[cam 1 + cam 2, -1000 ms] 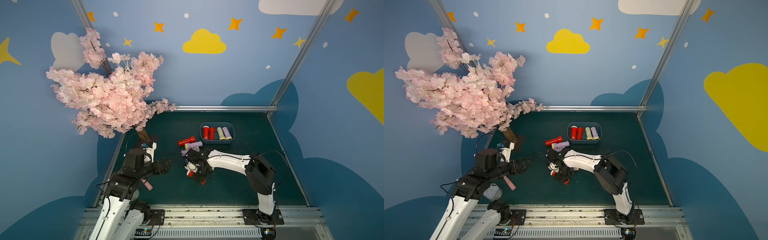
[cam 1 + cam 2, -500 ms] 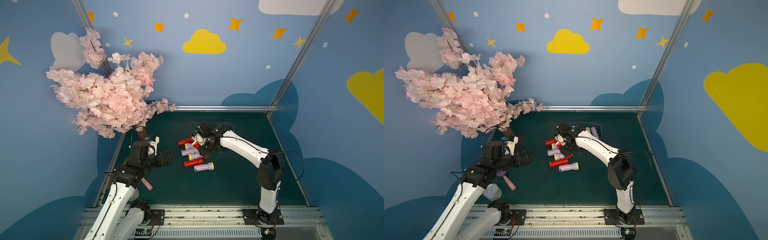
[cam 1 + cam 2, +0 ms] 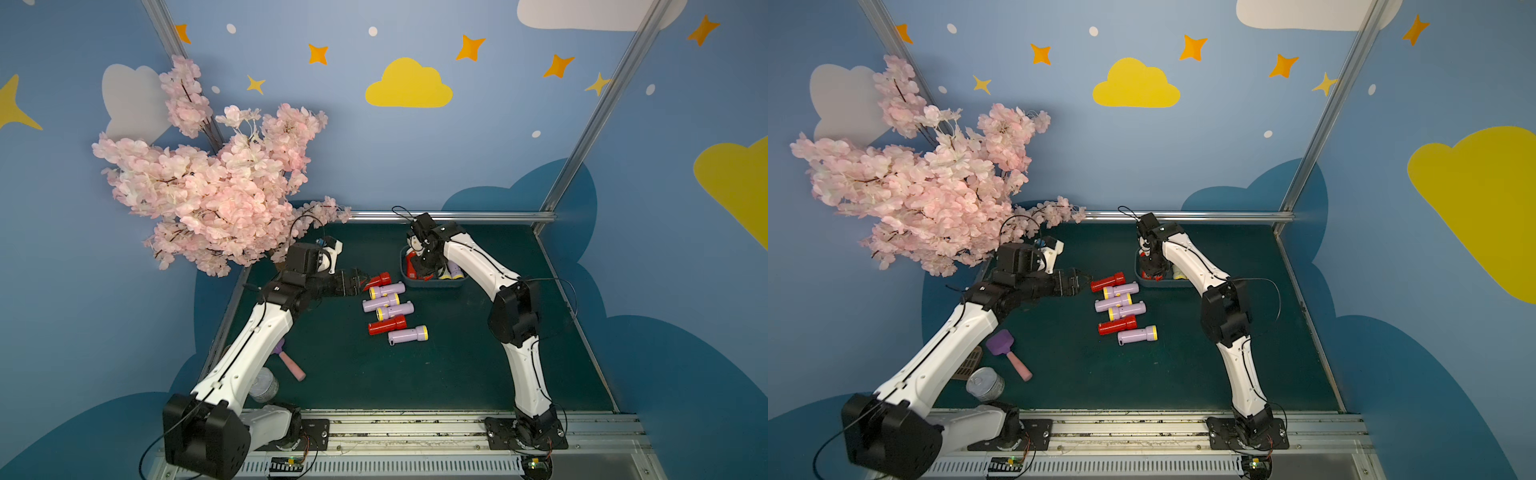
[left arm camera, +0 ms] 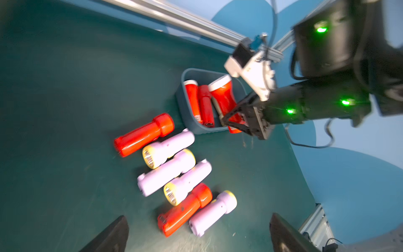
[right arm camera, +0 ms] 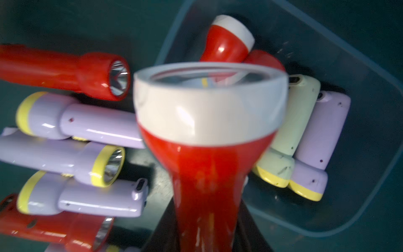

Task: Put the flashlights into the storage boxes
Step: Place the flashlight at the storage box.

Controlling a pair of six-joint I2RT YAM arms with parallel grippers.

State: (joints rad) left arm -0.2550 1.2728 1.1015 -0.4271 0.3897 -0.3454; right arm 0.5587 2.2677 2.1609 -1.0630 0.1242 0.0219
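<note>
I will next turn my right gripper and lower it outward between the cream flashlight [image 3: 444,274] [image 5: 298,115] and the red ones in the box to let go of the held red flashlight there, because the held one is at an angle to the cream one.
Several flashlights lie in a row mid-table: red ones [image 3: 379,279] [image 3: 386,324] and lilac ones with yellow heads [image 3: 387,289] [image 3: 408,334]. The blue-grey storage box [image 3: 432,284] [image 5: 370,152] holds red [image 4: 192,98], cream [image 5: 296,122] and lilac [image 5: 325,131] flashlights. My right gripper [image 3: 424,266] [image 5: 207,235] hangs over the box, shut on a red flashlight with a white head [image 5: 207,152] [image 4: 222,93], head tilted up. My left gripper [image 3: 359,279] [image 4: 198,237] is open, just left of the row's far red flashlight, holding nothing.
A purple scoop with a pink handle [image 3: 1000,343] and a silver tin can [image 3: 985,383] lie at the front left, beside my left arm. A pink blossom tree [image 3: 216,187] overhangs the back left corner. A metal rail [image 3: 449,216] edges the table's back.
My right arm has carried the red white-headed flashlight from the front of the row back to above the box. My left arm has reached forward to the row, still open.
</note>
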